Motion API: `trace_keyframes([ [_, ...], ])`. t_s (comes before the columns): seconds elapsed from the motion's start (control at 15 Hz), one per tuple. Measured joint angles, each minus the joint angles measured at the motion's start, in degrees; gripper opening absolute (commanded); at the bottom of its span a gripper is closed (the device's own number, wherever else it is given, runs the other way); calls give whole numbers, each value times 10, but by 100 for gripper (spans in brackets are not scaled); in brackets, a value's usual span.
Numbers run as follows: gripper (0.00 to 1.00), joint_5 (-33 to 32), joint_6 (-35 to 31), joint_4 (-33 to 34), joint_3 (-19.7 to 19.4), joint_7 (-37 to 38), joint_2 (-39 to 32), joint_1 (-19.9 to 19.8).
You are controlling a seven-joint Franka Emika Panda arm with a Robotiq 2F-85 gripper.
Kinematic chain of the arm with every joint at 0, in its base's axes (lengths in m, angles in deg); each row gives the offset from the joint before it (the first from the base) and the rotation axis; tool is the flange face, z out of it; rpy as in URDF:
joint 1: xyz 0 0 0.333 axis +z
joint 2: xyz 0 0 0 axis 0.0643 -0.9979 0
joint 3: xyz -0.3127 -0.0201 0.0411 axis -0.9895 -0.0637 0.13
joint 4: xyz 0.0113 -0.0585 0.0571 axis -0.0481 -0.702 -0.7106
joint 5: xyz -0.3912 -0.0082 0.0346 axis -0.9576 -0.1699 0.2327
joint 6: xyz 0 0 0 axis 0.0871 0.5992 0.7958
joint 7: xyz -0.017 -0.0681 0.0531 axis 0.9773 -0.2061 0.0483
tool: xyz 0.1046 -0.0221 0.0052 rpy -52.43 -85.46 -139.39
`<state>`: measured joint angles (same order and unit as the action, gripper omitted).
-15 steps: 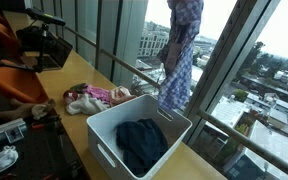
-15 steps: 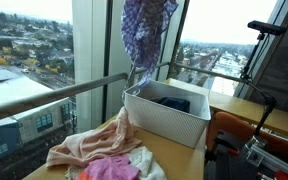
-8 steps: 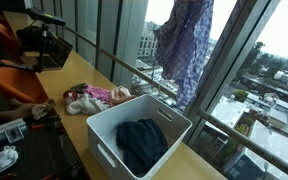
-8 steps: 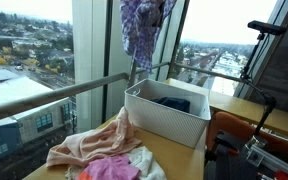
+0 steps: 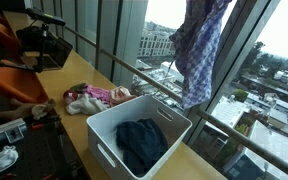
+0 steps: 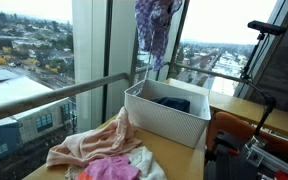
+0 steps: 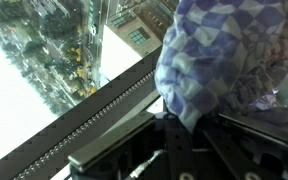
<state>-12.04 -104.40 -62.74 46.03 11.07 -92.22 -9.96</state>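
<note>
The checked cloth (image 5: 199, 50) hangs beyond the far side of the open white bin. Next I will move my gripper back from the window and down over the bin to let the cloth go.
A blue-and-white checked cloth (image 5: 199, 50) hangs high in front of the window, above and beyond the far side of the white bin (image 5: 104, 125). It also shows at the top of an exterior view (image 6: 156, 28), where its upper end runs out of the picture. My gripper is out of sight in both exterior views. In the wrist view the checked cloth (image 7: 224, 55) fills the upper right and bunches down into my gripper (image 7: 196, 122), which is shut on it; the fingertips are hidden by fabric. A dark blue garment (image 5: 141, 143) lies in the bin.
The white bin (image 6: 164, 118) stands on a wooden counter along the window rail. A heap of pink and peach clothes (image 5: 96, 97) lies beside it, also seen in an exterior view (image 6: 104, 150). Camera gear and cables crowd the counter's inner side (image 5: 39, 45).
The checked cloth has been carried a little up and sideways, still high in front of the window, and it has swung and bunched as it went.
</note>
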Motion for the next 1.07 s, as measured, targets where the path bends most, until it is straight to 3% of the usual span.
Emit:
trace_keyframes([
  [1.07,1,3,0,-26,0,5,3,-9],
])
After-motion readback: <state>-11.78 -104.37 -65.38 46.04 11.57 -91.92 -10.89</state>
